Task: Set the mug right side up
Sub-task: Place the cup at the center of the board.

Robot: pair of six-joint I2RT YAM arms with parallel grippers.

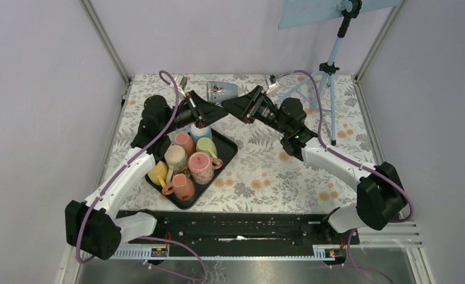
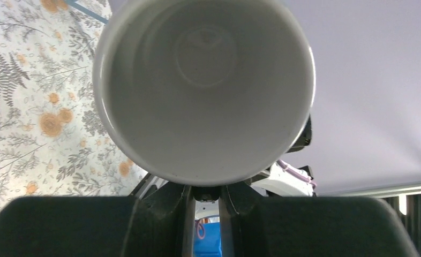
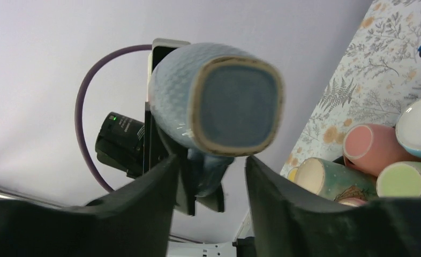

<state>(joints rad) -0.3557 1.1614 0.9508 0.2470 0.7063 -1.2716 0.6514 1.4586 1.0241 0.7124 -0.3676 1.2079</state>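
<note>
My left gripper needs to tip to point down, lower the mug's base onto the bare tabletop beyond the tray and release the mug's handle, because the mug's opening faces sideways.
A pale blue mug (image 1: 222, 90) hangs in the air on its side over the back of the table, between both grippers. In the left wrist view its white open mouth (image 2: 203, 91) faces the camera. In the right wrist view its squarish base (image 3: 235, 101) faces the camera, with the handle below it. My left gripper (image 2: 205, 191) is shut on the mug's handle from underneath, its tip (image 1: 218, 108) just below the mug. The jaws of my right gripper (image 3: 211, 179) stand open on either side of the handle without touching it, right beside the left one (image 1: 235, 105).
A black tray (image 1: 227, 148) at left centre holds several mugs lying or standing, pink (image 3: 369, 147), green and cream among them. A light blue tripod (image 1: 331, 71) stands at the back right on the floral tablecloth. Grey walls close in three sides.
</note>
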